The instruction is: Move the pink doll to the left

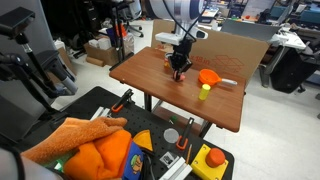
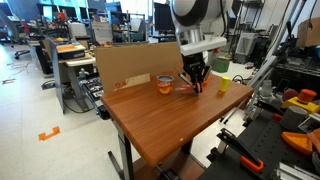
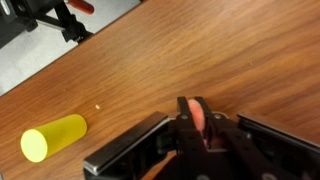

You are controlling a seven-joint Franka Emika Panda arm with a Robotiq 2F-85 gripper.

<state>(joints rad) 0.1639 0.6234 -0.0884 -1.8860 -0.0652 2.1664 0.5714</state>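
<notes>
I should next lift my gripper, carry the doll away from the yellow cylinder, past the jar, lower it to the empty table end [image 1: 136,71], which has room, and release it.
The pink doll [image 3: 197,118] is a small pink rounded figure pinched between my gripper's [image 3: 195,108] two black fingers in the wrist view. In both exterior views the gripper [image 1: 179,68] [image 2: 195,80] hangs low over the wooden table [image 1: 160,85] [image 2: 160,115], near its far side, and hides most of the doll. I cannot tell whether the doll touches the tabletop.
A small yellow cylinder [image 3: 53,137] [image 1: 204,92] [image 2: 223,85] stands on the table. An orange funnel-like object [image 1: 208,76] is close to it. An amber-orange jar [image 2: 165,83] stands on the gripper's other side from the cylinder. A cardboard sheet [image 2: 130,62] stands along the table's back edge.
</notes>
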